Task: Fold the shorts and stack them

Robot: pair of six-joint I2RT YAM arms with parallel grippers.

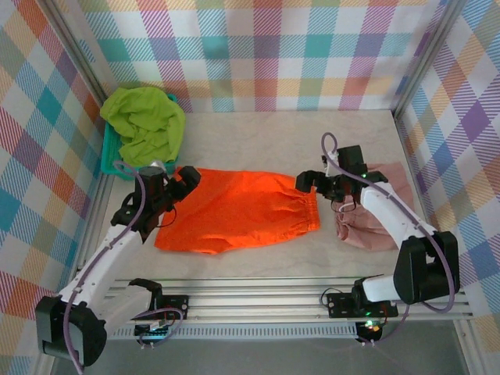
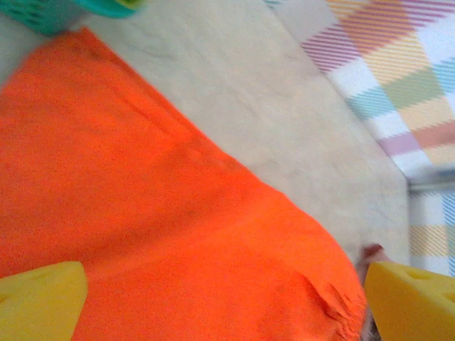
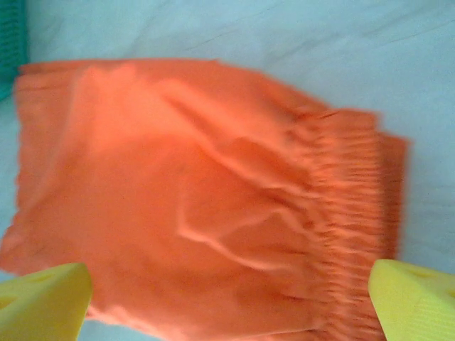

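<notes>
My right gripper lowers onto the middle of the shorts' gathered waistband below it next, since the waistband still lies flat on the table, well below its open yellow fingers.
Bright orange shorts (image 1: pixel 238 209) lie spread flat in the middle of the table, waistband to the right. My left gripper (image 1: pixel 184 179) hovers open over their upper left corner; its yellow fingertips (image 2: pixel 43 302) frame orange cloth (image 2: pixel 156 234) with nothing between them. Above the waistband end my right gripper (image 1: pixel 306 181) stands open, and the gathered waistband (image 3: pixel 348 213) lies flat on the table well below its yellow fingertips (image 3: pixel 416 298). Dusty pink shorts (image 1: pixel 367 219) lie folded at the right, partly under the right arm. Lime green shorts (image 1: pixel 144 123) are heaped on the basket.
A teal mesh basket (image 1: pixel 109 152) stands at the back left against the checked wall. Checked walls close in the table on three sides. An aluminium rail (image 1: pixel 266 301) runs along the near edge.
</notes>
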